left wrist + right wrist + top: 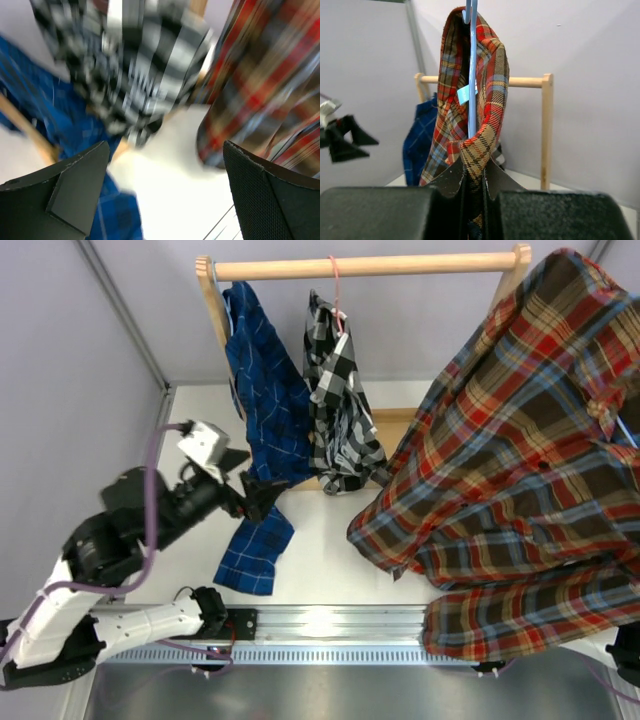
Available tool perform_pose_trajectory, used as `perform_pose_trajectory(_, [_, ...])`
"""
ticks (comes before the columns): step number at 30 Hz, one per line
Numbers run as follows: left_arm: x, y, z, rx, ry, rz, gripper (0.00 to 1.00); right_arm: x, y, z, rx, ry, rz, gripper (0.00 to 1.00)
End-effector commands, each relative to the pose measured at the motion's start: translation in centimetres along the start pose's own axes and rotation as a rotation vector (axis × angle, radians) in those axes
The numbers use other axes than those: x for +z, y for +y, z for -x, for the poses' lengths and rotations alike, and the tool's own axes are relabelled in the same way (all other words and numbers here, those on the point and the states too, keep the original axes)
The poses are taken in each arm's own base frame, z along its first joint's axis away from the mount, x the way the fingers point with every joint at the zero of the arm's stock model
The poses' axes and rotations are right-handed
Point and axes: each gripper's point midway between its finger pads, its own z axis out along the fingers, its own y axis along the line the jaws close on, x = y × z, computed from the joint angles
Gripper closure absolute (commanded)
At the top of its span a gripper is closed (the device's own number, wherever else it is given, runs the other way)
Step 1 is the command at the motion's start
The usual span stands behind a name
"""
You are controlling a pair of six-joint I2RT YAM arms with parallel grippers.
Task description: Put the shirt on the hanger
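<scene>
The rack bar's empty part (pixel 465 262) (pixel 526 82) lies outward, to my right gripper's left in the top view, so my right gripper will carry the hanger outward onto it next and let go.
The red-orange, brown and blue plaid shirt (pixel 510 490) hangs large at the right of the top view and hides my right gripper there. In the right wrist view my right gripper (pixel 475 175) is shut on a fold of the shirt (pixel 490 65) at the collar. The thin light blue hanger (pixel 471 75) runs up inside the collar beside the light blue neck label (pixel 465 94). Its hook leaves the frame at the top. My left gripper (pixel 250 478) is open and empty, beside the lower part of the dark blue shirt. Its wrist view (pixel 166 150) is blurred.
A wooden rack (pixel 365 267) stands at the back. On it hang a dark blue plaid shirt (pixel 262 370) and a black-and-white checked shirt (pixel 335 390) on a pink-red hanger (pixel 335 285). A metal rail (pixel 330 625) runs along the near edge. Grey walls close the left and back.
</scene>
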Motion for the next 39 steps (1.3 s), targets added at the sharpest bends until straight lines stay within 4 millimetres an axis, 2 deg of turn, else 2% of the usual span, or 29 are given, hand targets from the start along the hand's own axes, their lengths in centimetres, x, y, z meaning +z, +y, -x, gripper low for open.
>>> perform_pose_trajectory(1, [-0.7,2.5,-4.2,0.036,0.092,0.114,0.02,7.1,0.1,0.1,-0.067,-0.013,-0.125,1.0])
perform_pose_trajectory(2, [-0.7,2.9,-4.9,0.045,0.103,0.131,0.02,8.4,0.1,-0.6,-0.091,0.011,-0.153,1.0])
perform_pose_trajectory(3, [-0.5,3.3,-6.5,0.058,0.132,0.15,0.02,8.9,-0.5,-0.6,-0.118,0.017,-0.194,1.0])
perform_pose_trajectory(4, [-0.8,3.6,-6.6,0.054,0.117,0.162,0.02,9.4,-1.4,-0.2,-0.113,0.0,-0.264,1.0])
perform_pose_trajectory(5, [-0.8,4.0,-6.9,0.059,0.112,0.179,0.02,10.2,-1.1,-0.2,-0.124,0.0,-0.262,1.0])
perform_pose_trajectory(6, [-0.5,4.2,-8.3,0.071,0.13,0.184,0.02,10.8,-0.7,-0.1,-0.121,-0.006,-0.244,1.0])
perform_pose_trajectory(7, [-0.7,4.2,-8.0,0.067,0.094,0.181,0.02,11.6,-0.1,-0.5,-0.124,0.006,-0.224,1.0])
perform_pose_trajectory(9, [-0.6,4.5,-8.6,0.069,0.076,0.188,0.02,14.1,1.7,-2.9,-0.142,0.065,-0.179,1.0])
perform_pose_trajectory(10, [-0.5,4.8,-9.8,0.076,0.079,0.198,0.02,15.2,2.4,-3.8,-0.143,0.084,-0.171,1.0])
perform_pose_trajectory(11, [-0.3,5.0,-9.5,0.066,0.049,0.21,0.02,15.9,2.9,-4.7,-0.145,0.098,-0.167,1.0])
perform_pose_trajectory(12, [-0.1,5.1,-9.9,0.065,0.044,0.217,0.02,16.9,3.5,-6.9,-0.152,0.14,-0.167,1.0])
perform_pose_trajectory(13, [0.1,5.2,-10.7,0.064,0.048,0.222,0.02,17.5,3.7,-7.8,-0.151,0.147,-0.174,1.0])
perform_pose_trajectory(14, [0.2,5.2,-10.7,0.061,0.046,0.221,0.02,17.9,3.8,-7.3,-0.11,0.102,-0.188,1.0])
perform_pose_trajectory(15, [0.3,5.2,-10.7,0.062,0.05,0.224,0.02,18.6,4.0,-9.3,-0.113,0.131,-0.206,1.0])
perform_pose_trajectory(17, [0.3,6.0,-10.4,0.05,0.043,0.26,0.02,19.1,4.1,-9.6,-0.07,0.097,-0.229,1.0])
perform_pose_trajectory(21, [0.3,7.1,-10.5,0.012,0.039,0.281,0.02,20.3,4.1,-14.1,-0.056,0.162,-0.311,1.0])
perform_pose_trajectory(22, [0.4,6.8,-10.7,-0.001,0.039,0.249,0.02,20.6,4.0,-14.8,-0.052,0.161,-0.327,1.0])
perform_pose_trajectory(23, [0.3,7.8,-11.0,-0.009,0.038,0.282,0.02,20.8,3.9,-15.3,-0.038,0.157,-0.352,1.0])
perform_pose_trajectory(25, [0.1,7.8,-10.7,-0.029,0.014,0.263,0.02,21.9,3.4,-16.7,-0.04,0.168,-0.403,1.0])
perform_pose_trajectory(27, [-0.3,9.0,-10.6,-0.046,-0.01,0.308,0.02,23.1,2.9,-16.8,-0.025,0.156,-0.42,1.0])
perform_pose_trajectory(28, [-0.6,9.3,-10.3,-0.052,-0.031,0.319,0.02,24.1,3.1,-17.8,-0.029,0.176,-0.422,1.0])
perform_pose_trajectory(30, [-1.3,11.2,-10.4,-0.067,-0.046,0.414,0.02,25.1,2.5,-17.7,0.005,0.161,-0.451,1.0])
perform_pose_trajectory(31, [-1.7,12.2,-10.4,-0.074,-0.053,0.474,0.02,25.9,2.3,-18.6,0.008,0.177,-0.456,1.0])
perform_pose_trajectory(32, [-2.9,14.6,-10.4,-0.091,-0.074,0.617,0.02,26.3,2.1,-19.2,0.05,0.183,-0.454,1.0])
perform_pose_trajectory(33, [-3.7,15.9,-10.6,-0.106,-0.077,0.699,0.02,26.9,1.2,-18.9,0.068,0.172,-0.433,1.0])
perform_pose_trajectory(35, [-6.3,18.9,-10.9,-0.139,-0.089,0.914,0.02,27.8,0.2,-20.2,0.102,0.199,-0.445,1.0])
perform_pose_trajectory(39, [-9.1,20.4,-10.6,-0.159,-0.138,1.061,0.02,28.7,-1.9,-21.4,0.07,0.221,-0.487,1.0])
